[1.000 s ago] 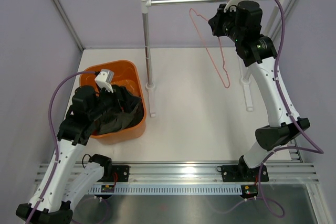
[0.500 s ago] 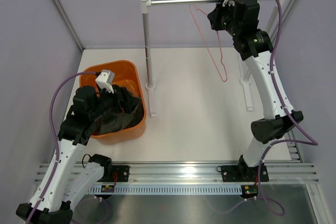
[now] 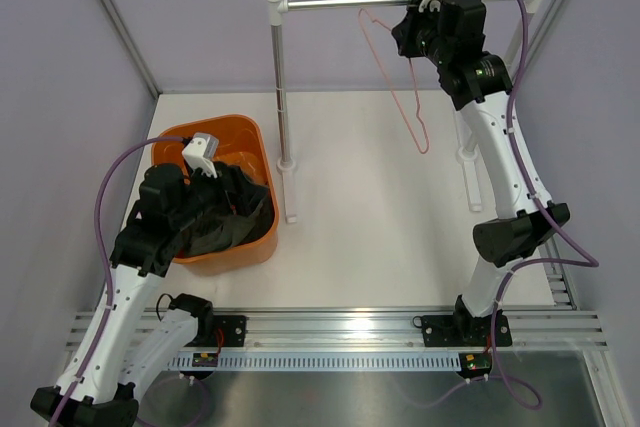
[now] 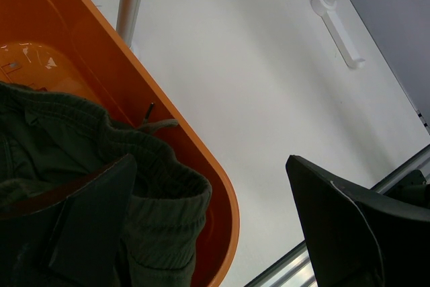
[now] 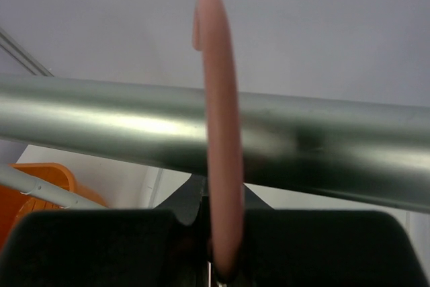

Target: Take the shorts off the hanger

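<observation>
My right gripper will lower slightly next, bring the bend of the hanger's hook onto the bar's top and release, as the hook arches over the silver bar (image 3: 340, 2) with a gap beneath.
The dark olive-grey shorts (image 3: 238, 215) lie bunched in the orange basket (image 3: 215, 127) at the left; they also show in the left wrist view (image 4: 158, 199). My left gripper (image 3: 222, 195) is open over the basket's right rim (image 4: 171, 122). One finger (image 4: 87, 220) rests by the shorts and the other (image 4: 356, 226) hangs outside over the table. The pink-red wire hanger (image 3: 400, 97) is bare. My right gripper (image 3: 412, 19) is shut on its neck just under the silver rail (image 3: 340, 2). In the right wrist view the hook (image 5: 218, 99) curves up across the rail (image 5: 101, 119).
The rail stands on two white posts, the left one (image 3: 279, 97) beside the basket and the right one (image 3: 470, 157) behind my right arm. Grey walls close in the left, back and right. An aluminium track (image 3: 340, 327) runs along the near edge.
My right gripper has moved back towards the rail with the hanger, bringing the hook up to the rail. The left arm and the shorts have not moved.
</observation>
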Tool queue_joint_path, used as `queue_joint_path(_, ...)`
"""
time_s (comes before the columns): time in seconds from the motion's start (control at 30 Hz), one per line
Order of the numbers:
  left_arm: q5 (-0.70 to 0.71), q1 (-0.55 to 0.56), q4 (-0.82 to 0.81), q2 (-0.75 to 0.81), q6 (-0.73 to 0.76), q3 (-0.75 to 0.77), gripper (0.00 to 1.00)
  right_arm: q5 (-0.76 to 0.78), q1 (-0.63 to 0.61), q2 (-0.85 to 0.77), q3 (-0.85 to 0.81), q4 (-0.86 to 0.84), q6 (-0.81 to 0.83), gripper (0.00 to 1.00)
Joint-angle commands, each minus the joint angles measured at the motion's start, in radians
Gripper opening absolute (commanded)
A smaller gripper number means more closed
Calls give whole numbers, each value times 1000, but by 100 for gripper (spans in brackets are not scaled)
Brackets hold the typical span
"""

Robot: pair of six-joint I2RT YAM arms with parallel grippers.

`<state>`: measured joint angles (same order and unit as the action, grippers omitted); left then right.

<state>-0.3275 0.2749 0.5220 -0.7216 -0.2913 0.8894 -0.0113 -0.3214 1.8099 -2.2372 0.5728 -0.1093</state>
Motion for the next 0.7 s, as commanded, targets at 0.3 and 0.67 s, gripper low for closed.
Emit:
queue_joint_path(0.3,11,3,-39,-1,14,-7,99,-13,10,-58,103,-40,-21,7)
queue_joint_path(0.67,15,3,-40,-6,12,-10,99,-12,8,-136,162,-59,-32,40)
